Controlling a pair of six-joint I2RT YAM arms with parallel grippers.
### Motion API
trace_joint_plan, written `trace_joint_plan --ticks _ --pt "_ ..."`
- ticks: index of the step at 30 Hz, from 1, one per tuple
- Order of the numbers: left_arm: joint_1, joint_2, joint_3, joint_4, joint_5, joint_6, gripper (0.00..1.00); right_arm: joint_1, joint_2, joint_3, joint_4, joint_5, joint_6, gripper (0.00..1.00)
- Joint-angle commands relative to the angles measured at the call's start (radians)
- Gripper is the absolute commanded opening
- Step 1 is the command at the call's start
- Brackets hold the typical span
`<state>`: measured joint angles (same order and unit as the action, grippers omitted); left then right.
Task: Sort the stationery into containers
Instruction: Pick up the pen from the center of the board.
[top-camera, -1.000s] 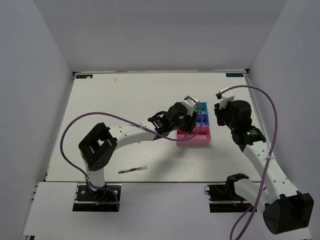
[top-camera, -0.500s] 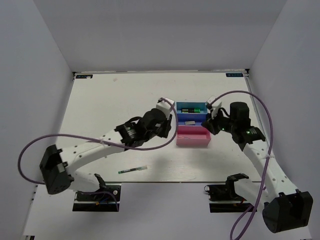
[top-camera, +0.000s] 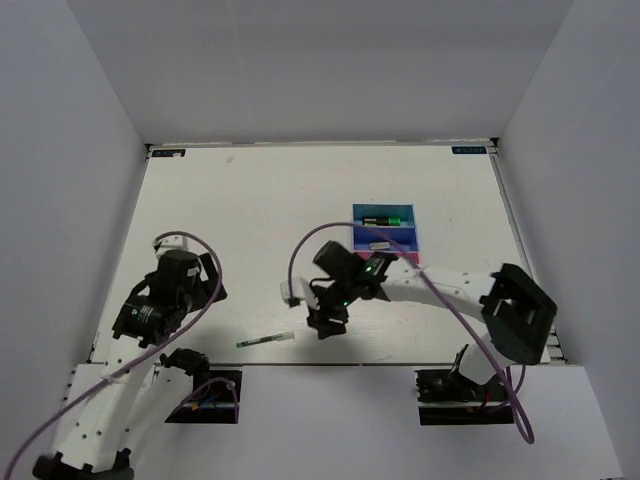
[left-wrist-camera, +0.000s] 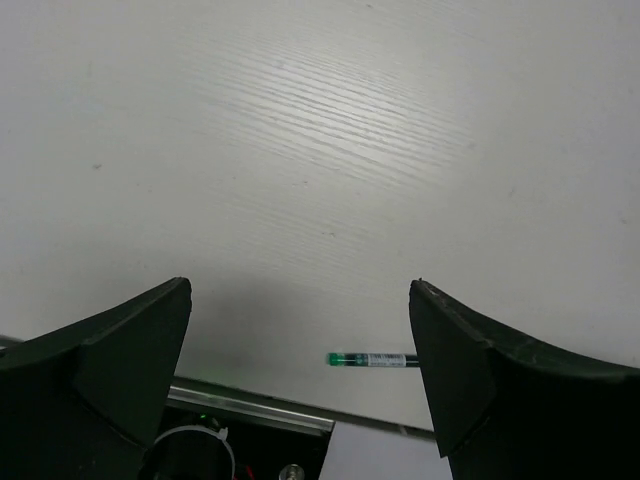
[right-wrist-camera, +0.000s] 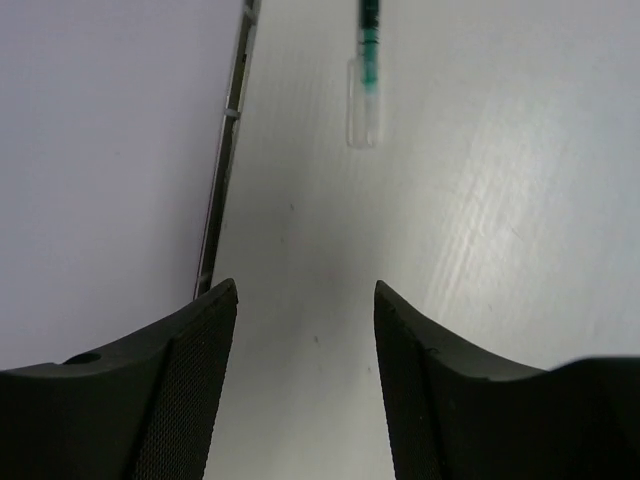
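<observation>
My right gripper goes to the left in the top view and down onto the pen's body near its clear end (top-camera: 275, 338) (right-wrist-camera: 369, 14) next, as its fingers straddle bare table.
A thin pen (top-camera: 266, 340) with a green end lies near the table's front edge. It also shows in the left wrist view as the pen (left-wrist-camera: 368, 359), partly behind one finger. The right wrist view has the pen (right-wrist-camera: 366, 60) at its top. My right gripper (top-camera: 322, 322) hovers just right of it, open, over bare table (right-wrist-camera: 320, 330). My left gripper (left-wrist-camera: 300, 290) is open and empty, high over the front left. The light blue tray (top-camera: 357, 215) holds a green-capped highlighter (top-camera: 385, 221). A small grey item (top-camera: 380, 244) lies in the dark blue tray (top-camera: 409, 240). My right arm mostly hides the pink tray.
The table's front edge with its metal rail (left-wrist-camera: 250, 410) runs close below the pen. White walls close in the left, right and back. Purple cables (top-camera: 300, 255) loop above both arms. My right arm (top-camera: 440, 285) stretches across the table's front right part.
My left arm has pulled back from the trays to the front left. The right arm has swung across to the front middle beside the pen. Both grippers have opened wider.
</observation>
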<state>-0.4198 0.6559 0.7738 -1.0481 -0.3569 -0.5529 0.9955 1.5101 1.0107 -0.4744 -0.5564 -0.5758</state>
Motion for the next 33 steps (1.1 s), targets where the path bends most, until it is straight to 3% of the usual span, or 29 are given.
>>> trace_joint_plan --ticks 1,3,9,14,33 --pt "0.216 -0.016 -0.06 -0.017 0.194 0.083 1.0 0.123 0.071 0.046 0.087 0.165 0.014 0.6" --pt "0.341 -0.032 -0.103 0.01 0.272 0.108 1.0 0.187 0.126 0.083 0.117 0.268 0.036 0.6" --pt "0.409 -0.065 -0.176 0.056 0.266 0.082 1.0 0.255 0.231 0.186 0.118 0.389 0.06 0.59" --pt "0.408 -0.134 -0.186 0.054 0.211 0.071 1.0 0.288 0.301 0.223 0.145 0.446 0.082 0.59" --pt "0.411 -0.208 -0.194 0.037 0.139 0.047 1.0 0.338 0.51 0.454 0.069 0.409 0.183 0.51"
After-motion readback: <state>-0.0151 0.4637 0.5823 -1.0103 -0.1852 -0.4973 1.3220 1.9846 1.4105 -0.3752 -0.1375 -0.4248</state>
